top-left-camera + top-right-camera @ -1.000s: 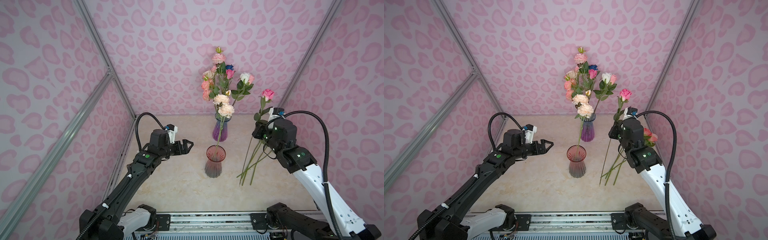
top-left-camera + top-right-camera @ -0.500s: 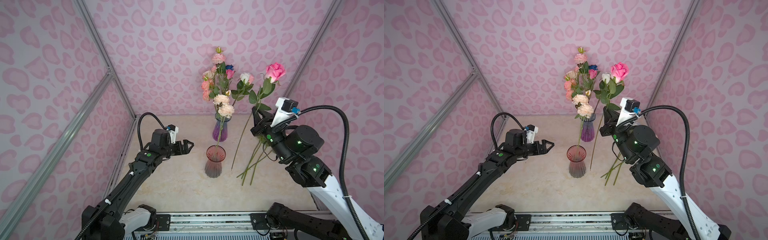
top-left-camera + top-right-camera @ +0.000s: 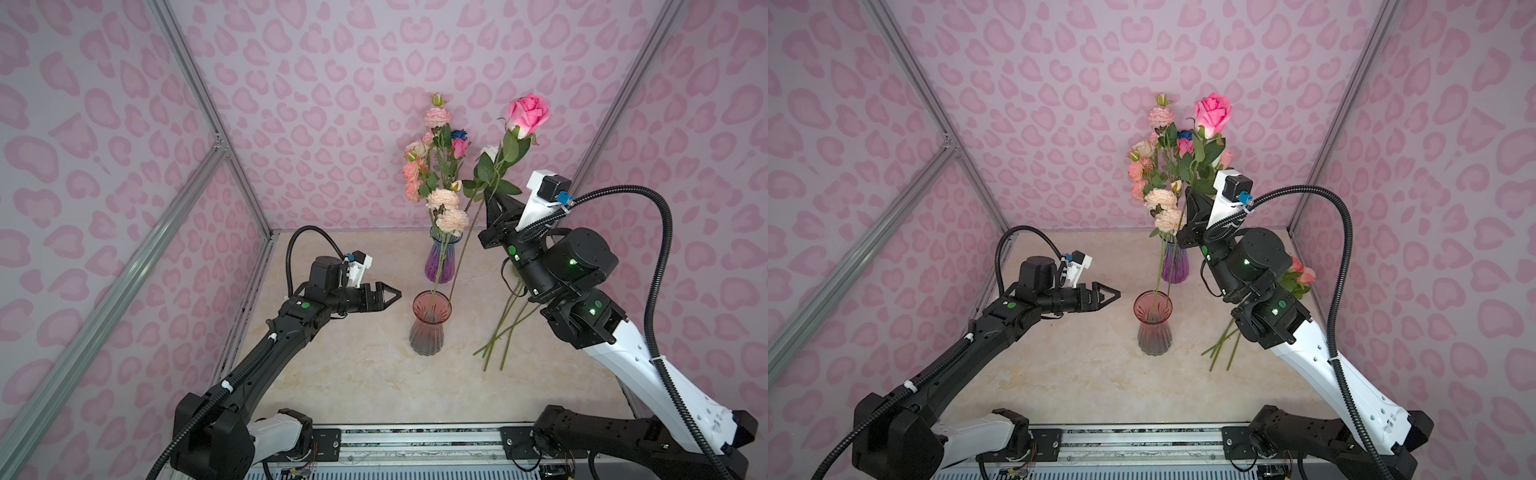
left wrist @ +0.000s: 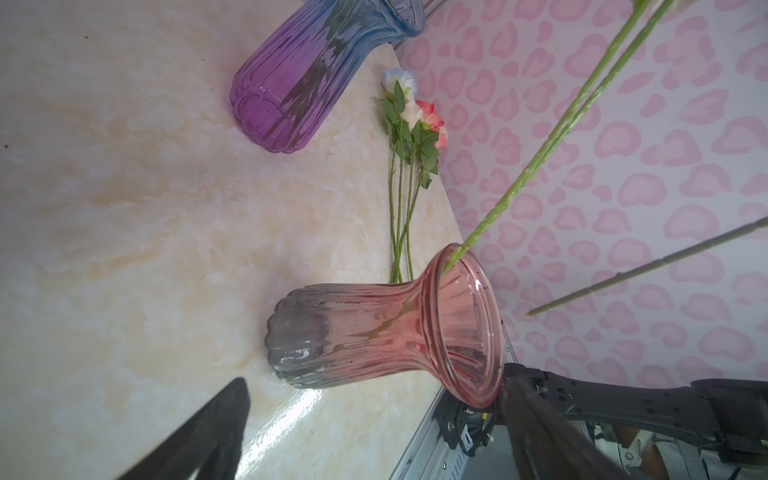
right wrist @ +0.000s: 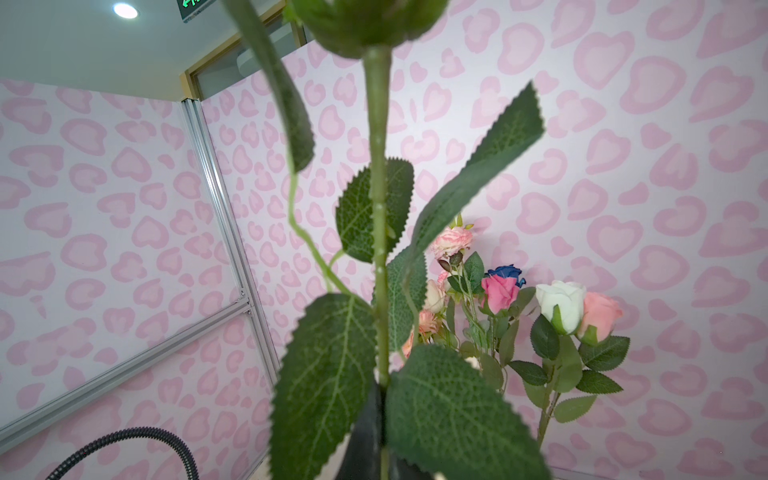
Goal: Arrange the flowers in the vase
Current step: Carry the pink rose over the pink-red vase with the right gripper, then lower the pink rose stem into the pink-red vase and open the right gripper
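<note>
My right gripper needs to move sideways and down next to the pink vase's opening below it and let go there, since the end of the rose stem hangs beside the vase's rim.
My right gripper is shut on the stem of a pink rose, held upright high above the table. The stem's lower end hangs just beside the rim of the pink glass vase. A peach-headed flower stands in that vase. My left gripper is open and empty, level with the vase's mouth on its left. More flowers lie on the table under my right arm.
A purple vase holding a bunch of roses stands behind the pink vase near the back wall. Pink patterned walls close three sides. A metal rail runs along the front edge.
My right arm has lifted the pink rose off the table and carried it up and leftwards to the pink vase. The left arm has hardly moved.
</note>
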`<move>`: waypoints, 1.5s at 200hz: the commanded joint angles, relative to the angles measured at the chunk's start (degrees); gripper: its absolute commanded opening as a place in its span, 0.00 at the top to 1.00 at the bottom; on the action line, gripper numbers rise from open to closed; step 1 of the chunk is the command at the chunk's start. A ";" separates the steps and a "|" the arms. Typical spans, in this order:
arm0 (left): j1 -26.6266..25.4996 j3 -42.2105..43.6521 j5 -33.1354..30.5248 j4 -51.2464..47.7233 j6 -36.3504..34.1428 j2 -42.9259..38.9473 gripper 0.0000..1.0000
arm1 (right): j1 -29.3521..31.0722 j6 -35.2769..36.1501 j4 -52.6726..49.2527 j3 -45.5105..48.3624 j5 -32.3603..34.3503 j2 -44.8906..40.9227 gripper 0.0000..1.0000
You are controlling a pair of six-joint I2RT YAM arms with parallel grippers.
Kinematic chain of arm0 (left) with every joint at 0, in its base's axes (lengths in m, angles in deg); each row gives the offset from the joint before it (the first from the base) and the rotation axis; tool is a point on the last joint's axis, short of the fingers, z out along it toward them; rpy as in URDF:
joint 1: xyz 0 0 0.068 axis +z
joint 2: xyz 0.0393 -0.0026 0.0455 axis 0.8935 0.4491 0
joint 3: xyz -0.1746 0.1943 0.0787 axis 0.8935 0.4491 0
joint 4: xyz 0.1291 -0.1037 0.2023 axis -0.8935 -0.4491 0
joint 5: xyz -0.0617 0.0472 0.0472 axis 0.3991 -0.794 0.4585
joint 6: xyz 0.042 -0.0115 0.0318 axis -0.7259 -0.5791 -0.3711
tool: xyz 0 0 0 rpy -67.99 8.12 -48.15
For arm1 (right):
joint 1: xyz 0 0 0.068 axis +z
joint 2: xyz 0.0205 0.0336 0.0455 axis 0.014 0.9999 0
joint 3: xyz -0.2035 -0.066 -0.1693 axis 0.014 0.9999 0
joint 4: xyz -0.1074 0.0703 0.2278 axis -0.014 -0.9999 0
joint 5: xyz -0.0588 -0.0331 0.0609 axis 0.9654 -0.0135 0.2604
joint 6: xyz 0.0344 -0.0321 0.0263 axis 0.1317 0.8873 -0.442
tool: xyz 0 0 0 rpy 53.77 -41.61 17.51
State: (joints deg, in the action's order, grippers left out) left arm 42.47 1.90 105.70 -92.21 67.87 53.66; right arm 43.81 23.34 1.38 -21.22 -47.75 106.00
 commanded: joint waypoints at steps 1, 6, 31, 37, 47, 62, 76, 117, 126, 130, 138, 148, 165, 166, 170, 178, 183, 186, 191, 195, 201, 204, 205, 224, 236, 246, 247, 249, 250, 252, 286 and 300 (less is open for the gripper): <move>-0.03 -0.28 2.47 2.44 0.26 0.41 0.04 | 0.11 0.17 3.11 2.01 -0.02 0.57 1.00; -0.03 -0.26 2.24 2.44 0.25 0.37 0.04 | 0.15 -0.12 3.11 2.78 -0.05 0.81 1.00; -0.01 -0.20 1.68 2.20 0.00 -0.11 0.04 | 0.33 -3.06 3.82 8.68 -0.03 0.70 1.00; -0.05 -0.11 1.34 2.09 -0.08 -0.22 0.04 | 0.65 -3.67 4.19 10.56 0.09 0.29 1.00; -0.03 -0.12 0.94 2.06 -0.10 -0.42 0.04 | 1.55 -4.65 4.02 13.19 0.46 -0.24 0.99; -0.07 -0.10 0.75 2.09 -0.10 -0.43 0.03 | 3.17 -5.21 3.48 16.47 1.34 -1.01 0.98; 0.00 -0.20 0.53 1.92 -0.05 -0.34 0.04 | 5.60 -4.70 2.95 19.59 3.11 -1.96 0.97; 0.01 -0.27 0.44 1.91 0.08 -0.04 0.04 | 9.59 -4.77 -0.01 23.87 3.36 -1.52 0.90; 0.01 -0.27 0.36 1.93 0.07 0.01 0.04 | 9.77 -4.99 -0.47 24.25 2.39 -0.74 0.89; 0.01 -0.28 0.32 1.96 0.08 0.01 0.04 | 9.77 -5.04 -1.09 23.95 1.76 -0.17 0.88; -0.06 -0.27 0.23 1.93 0.08 0.01 0.04 | 9.90 -4.79 -2.89 22.94 1.09 1.13 0.86; 0.01 -0.30 0.14 1.83 -0.01 0.08 0.04 | 10.22 -4.65 -4.73 21.77 0.89 2.45 0.83; -0.10 -0.28 -0.08 1.70 -0.10 0.02 0.03 | 11.81 -2.97 -6.60 20.56 0.25 3.79 0.77; -0.05 -0.28 -0.10 1.72 -0.05 0.02 0.03 | 11.91 -2.86 -6.71 20.54 0.36 3.82 0.77; 0.01 -0.27 -0.19 1.73 -0.08 0.01 0.04 | 12.39 -2.58 -6.97 20.36 0.97 3.91 0.76; -0.01 -0.28 -0.28 1.74 -0.18 0.01 0.03 | 13.28 -2.24 -7.49 20.16 2.29 4.03 0.72; 0.01 -0.28 -0.30 1.74 -0.18 -0.03 0.04 | 13.55 -2.19 -7.61 20.11 2.87 3.88 0.71; -0.03 -0.28 -0.30 1.74 -0.18 0.01 0.03 | 13.66 -2.29 -7.71 20.12 3.32 3.79 0.70; -0.03 -0.29 -0.30 1.66 -0.18 0.01 0.03 | 13.69 -2.51 -7.77 20.28 3.96 3.48 0.69; 0.01 -0.27 -0.30 1.62 -0.18 0.01 0.03 | 13.69 -2.65 -7.64 20.47 4.28 3.14 0.66; 0.01 -0.25 -0.35 1.57 -0.18 0.01 0.03 | 13.69 -2.71 -7.51 20.79 4.76 2.54 0.62; 0.01 -0.29 -0.38 1.57 -0.14 0.01 0.03 | 13.69 -2.74 -7.53 20.92 4.98 2.43 0.62; 0.01 -0.28 -0.39 1.61 -0.16 0.01 0.03 | 13.69 -2.75 -7.53 20.98 5.09 2.31 0.62; -0.01 -0.27 -0.57 1.52 -0.27 0.10 0.03 | 13.69 -3.45 -7.71 21.94 6.34 -0.03 0.60; 0.00 -0.27 -0.62 1.48 -0.20 0.14 0.03 | 13.77 -3.93 -8.47 22.18 6.31 -1.53 0.59; -0.01 -0.37 -0.70 1.47 -0.27 0.23 0.03 | 13.78 -4.15 -9.68 21.96 6.18 -2.65 0.59; 0.00 -0.37 -0.72 1.52 -0.23 0.26 0.03 | 13.77 -4.20 -9.74 21.89 6.18 -2.70 0.59; -0.01 -0.37 -0.74 1.48 -0.19 0.25 0.03 | 13.77 -4.26 -10.03 21.87 6.22 -2.97 0.59; 0.00 -0.41 -0.74 1.48 -0.19 0.26 0.03 | 13.77 -4.30 -10.18 21.89 6.24 -3.12 0.59; 0.01 -0.38 -0.79 1.54 -0.19 0.27 0.03 | 13.82 -4.39 -10.43 21.87 6.26 -3.38 0.58; 0.01 -0.48 -1.42 1.37 -0.25 0.28 0.03 | 13.86 -5.45 -12.22 23.22 7.68 -9.28 0.56; -0.01 -0.41 -2.09 1.05 -0.35 0.06 0.03 | 13.18 -5.37 -14.17 23.29 10.59 -11.36 0.56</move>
State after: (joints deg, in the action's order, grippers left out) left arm 42.36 1.90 104.37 -92.23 67.89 53.84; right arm 57.69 18.71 -9.90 1.58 -41.61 97.11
